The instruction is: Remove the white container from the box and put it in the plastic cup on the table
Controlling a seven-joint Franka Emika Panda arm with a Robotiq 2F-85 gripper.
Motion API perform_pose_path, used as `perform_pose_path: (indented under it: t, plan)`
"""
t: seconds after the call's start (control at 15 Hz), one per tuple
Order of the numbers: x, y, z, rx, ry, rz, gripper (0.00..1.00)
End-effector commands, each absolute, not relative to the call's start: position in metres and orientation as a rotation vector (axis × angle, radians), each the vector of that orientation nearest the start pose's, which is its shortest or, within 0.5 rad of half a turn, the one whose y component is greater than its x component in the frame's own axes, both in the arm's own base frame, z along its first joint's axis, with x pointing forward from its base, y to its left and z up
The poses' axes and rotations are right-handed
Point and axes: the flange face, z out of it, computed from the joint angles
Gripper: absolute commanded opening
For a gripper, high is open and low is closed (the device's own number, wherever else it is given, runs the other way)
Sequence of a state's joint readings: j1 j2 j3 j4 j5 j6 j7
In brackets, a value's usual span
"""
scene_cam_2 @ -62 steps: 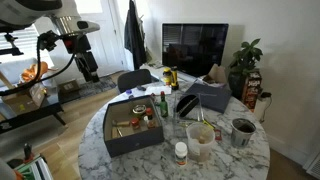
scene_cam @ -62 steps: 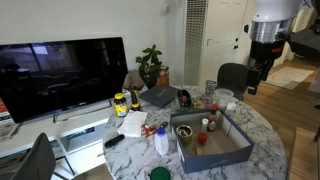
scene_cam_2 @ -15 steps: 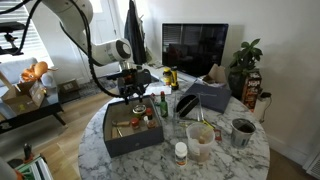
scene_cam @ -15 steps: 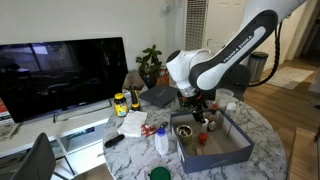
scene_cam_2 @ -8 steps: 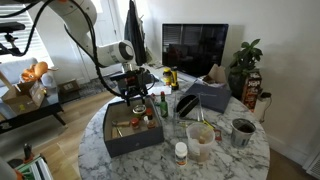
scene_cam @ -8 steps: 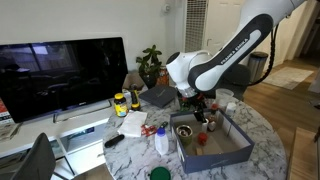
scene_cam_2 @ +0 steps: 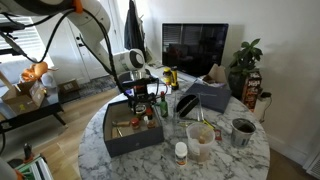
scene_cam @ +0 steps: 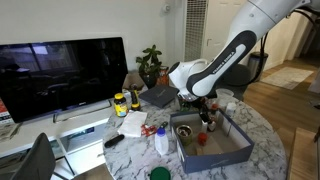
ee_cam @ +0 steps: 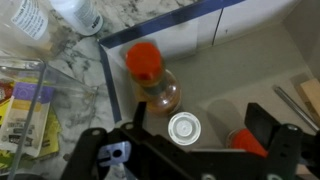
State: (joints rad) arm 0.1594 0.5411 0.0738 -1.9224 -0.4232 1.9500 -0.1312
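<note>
I should gently lower my gripper around the white container's lid (ee_cam: 184, 129), away from the orange-capped bottle, and then close it.
The white container (ee_cam: 184, 128) stands upright in the dark blue-grey box (ee_cam: 150, 33), seen from above as a round white lid. My gripper (ee_cam: 199, 116) is open, with one finger on each side of the container and not touching it. In both exterior views the gripper (scene_cam: 205, 110) (scene_cam_2: 143, 101) is just over the box (scene_cam: 232, 155) (scene_cam_2: 118, 148), and the container shows beside it in the first. The translucent plastic cup (scene_cam_2: 200, 141) stands on the marble table beside the box and shows at the left edge of the wrist view (ee_cam: 22, 95).
An orange-capped bottle (ee_cam: 151, 74) stands in the box just behind the container, and a red item (ee_cam: 246, 143) lies by the right finger. On the table are a white bottle with a blue cap (scene_cam_2: 181, 153) and a dark cup (scene_cam_2: 242, 131), and behind it are a television (scene_cam: 60, 72) and a plant (scene_cam_2: 244, 62).
The arm came from high off to the side down over the box. Over the last second the gripper sank a little lower toward the box. The objects have not moved.
</note>
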Motion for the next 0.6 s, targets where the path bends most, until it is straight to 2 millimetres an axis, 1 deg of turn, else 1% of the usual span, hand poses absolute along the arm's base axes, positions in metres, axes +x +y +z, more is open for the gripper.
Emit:
perform_pose_path:
  t: [0.0,0.13,0.27,0.33,0.4,0.47,0.53]
  plan:
    - [0.548,0.132,0.159,-3.276,-1.029,0.882,1.00]
    - [0.543,0.145,0.152,-3.308,-1.059,0.851,0.95]
    - [0.545,0.151,0.150,-3.340,-1.048,0.833,0.80]
    - [0.548,0.151,0.150,-3.370,-1.035,0.813,0.76]
    - [0.550,0.151,0.151,-3.390,-1.023,0.797,0.73]
    - [0.555,0.149,0.153,-3.414,-1.005,0.782,0.79]
    - [0.558,0.147,0.155,-3.436,-0.996,0.770,0.81]
